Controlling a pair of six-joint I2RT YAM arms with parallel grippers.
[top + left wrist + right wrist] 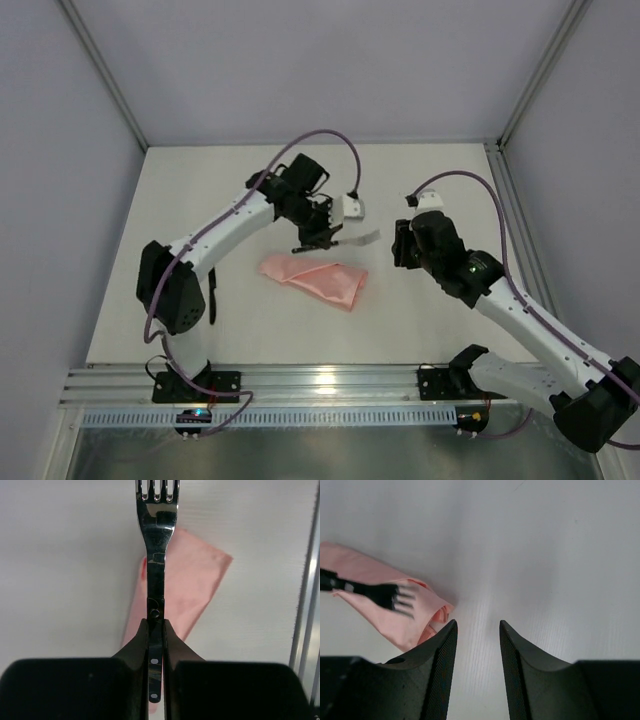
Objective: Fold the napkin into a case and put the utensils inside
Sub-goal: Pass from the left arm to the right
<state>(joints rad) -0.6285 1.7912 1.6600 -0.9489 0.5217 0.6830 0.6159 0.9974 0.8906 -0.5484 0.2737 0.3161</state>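
The fork [360, 239] sits crooked by the case's far edge. Next, my left gripper moves back, turns the tines [392, 596] toward the case's open end and brings the fork down onto the case.
The salmon-pink case [318, 281] lies flat on the white table, a folded wedge with its point to the left. My left gripper [320, 238] hovers just above its far edge and is shut on the handle of a silver fork [360, 239], whose tines point right. In the left wrist view the fork [156, 540] runs straight out from the left gripper [155, 625] over the case [192, 585]. My right gripper [404, 246] is open and empty, to the right of the case. Its wrist view shows its open jaws [477, 625], the case's open end [380, 612] and the fork tines [392, 596]. Another utensil lies on the table, to the left of the case.
An aluminium rail [320, 385] runs along the table's near edge and shows at the right of the left wrist view [305, 605]. Grey enclosure walls stand at the left, right and back. Bare white table [200, 320] surrounds the case.
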